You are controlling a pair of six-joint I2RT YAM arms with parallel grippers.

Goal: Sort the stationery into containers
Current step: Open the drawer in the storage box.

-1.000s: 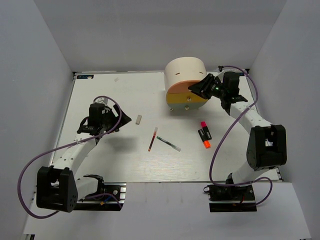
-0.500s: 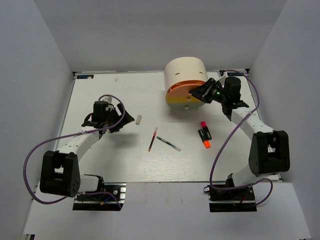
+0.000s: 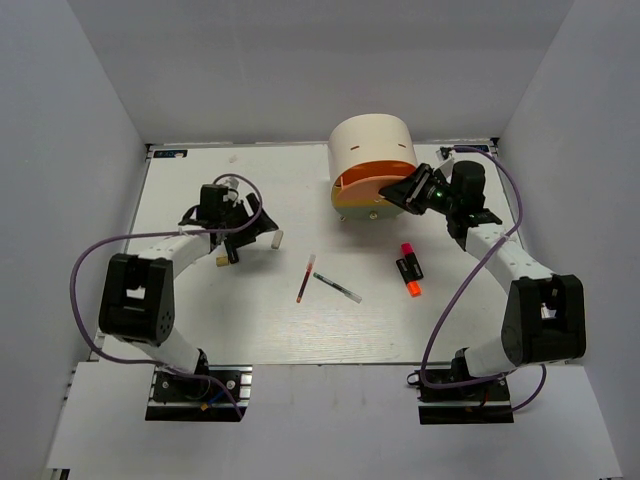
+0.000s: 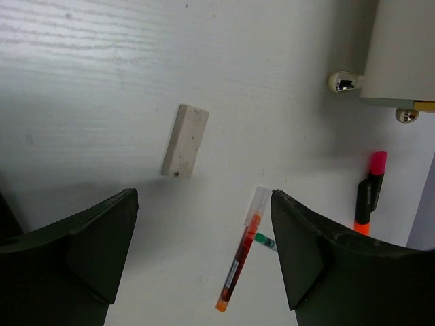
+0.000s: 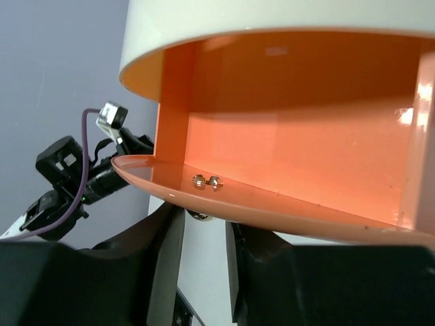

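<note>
The left gripper will next move down and to its right in the top view to straddle the narrow middle of the white eraser (image 3: 276, 239), because it lies that way.
The white eraser (image 3: 276, 239) lies on the table, and in the left wrist view (image 4: 185, 140) it is just ahead of my open, empty left gripper (image 3: 249, 227) (image 4: 204, 197). The red pen (image 3: 305, 278) (image 4: 239, 261) and the clear pen (image 3: 337, 288) lie mid-table. The pink and orange highlighters (image 3: 408, 268) (image 4: 369, 195) lie to the right. My right gripper (image 3: 404, 190) (image 5: 204, 219) is shut on the knob (image 5: 198, 215) of the orange drawer (image 3: 365, 187) (image 5: 285, 163). That drawer is pulled partly out of the cream organiser (image 3: 372, 148) and is empty inside.
The yellow drawer front (image 3: 362, 208) shows below the orange one. Two round knobs (image 4: 342, 82) show in the left wrist view. White walls enclose the table (image 3: 200, 290) at the left, back and right.
My right gripper has pulled the orange drawer outward from the organiser. My left gripper has moved right and away from me, up to the eraser.
</note>
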